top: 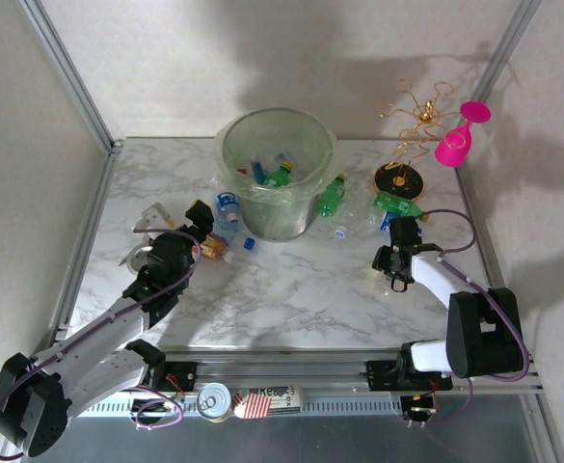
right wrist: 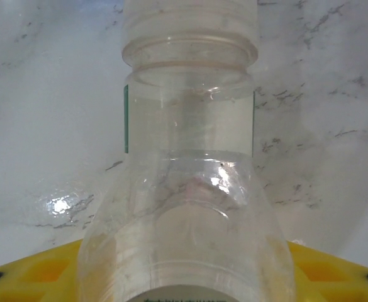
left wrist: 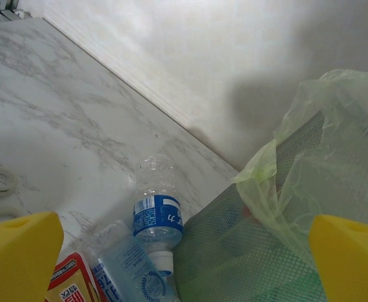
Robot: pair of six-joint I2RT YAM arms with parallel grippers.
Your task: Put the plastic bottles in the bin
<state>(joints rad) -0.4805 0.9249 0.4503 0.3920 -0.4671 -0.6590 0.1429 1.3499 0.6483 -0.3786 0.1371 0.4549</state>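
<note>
My right gripper lifts the clear bottle next, carries it outward over the bin's opening (top: 278,156) and releases it, since the bin's rim stands high above the tabletop.
The bin (top: 275,174), a grey-green bucket lined with a bag, stands at the back centre with several bottles inside. My left gripper (top: 202,227) sits open just left of it, its yellow fingers (left wrist: 20,255) spread wide. Ahead of it lie a clear bottle with a blue label (left wrist: 157,217) and a second clear bottle (left wrist: 130,267), both against the bin wall (left wrist: 284,239). My right gripper (top: 397,258) is shut on a clear bottle (right wrist: 187,189), held low over the table right of centre. Two green bottles (top: 332,196) (top: 397,204) lie to the right of the bin.
A gold wire stand (top: 416,125) and a pink glass (top: 460,140) stand at the back right. A tin can (top: 214,400) lies on the front rail. A red and yellow packet (left wrist: 70,283) lies by the left gripper. The blue cap (top: 250,243) in front of the bin is on the second clear bottle.
</note>
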